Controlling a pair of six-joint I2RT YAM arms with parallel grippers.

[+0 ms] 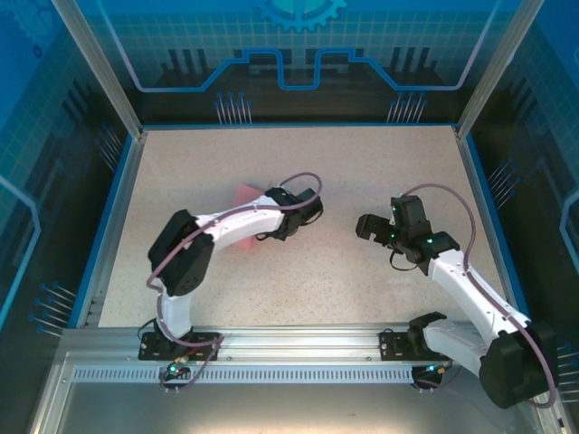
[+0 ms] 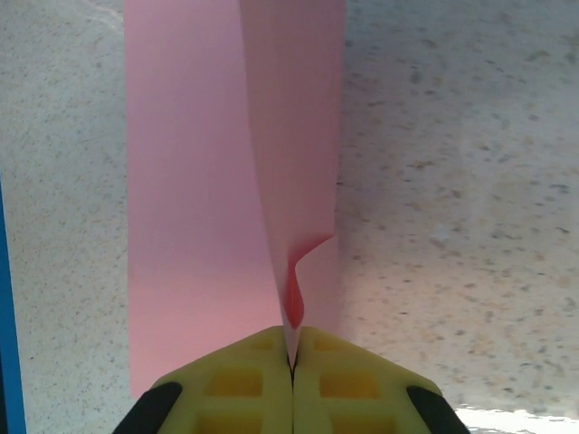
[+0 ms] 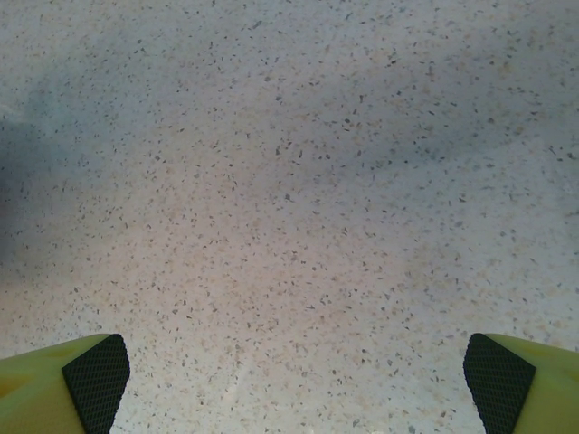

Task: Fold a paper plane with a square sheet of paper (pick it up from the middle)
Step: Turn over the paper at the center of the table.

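Observation:
My left gripper moves down and toward my right gripper next, over the bare tabletop beside the sheet. It releases the flap's edge there, since the flap still stands up.
The pink-red folded, oblong sheet of paper point(image 2: 190, 226) lies on the speckled table, with one lengthwise flap standing up from it. My left gripper point(image 2: 292, 357) is shut on the near edge of that raised flap, and a small curl of paper sits just above the yellow fingertips. From above, the sheet point(image 1: 244, 195) pokes out from under the left forearm, with the left gripper point(image 1: 271, 206) over it. My right gripper point(image 1: 384, 231) hovers to the right, apart from the paper. It is open point(image 3: 298, 389) with bare tabletop between its pads. A paper plane is out of view.
The speckled table point(image 1: 317, 280) is bounded by a blue rim point(image 1: 109, 226) and printed blue-and-black walls. A metal rail point(image 1: 298, 342) with both arm bases runs along the near edge.

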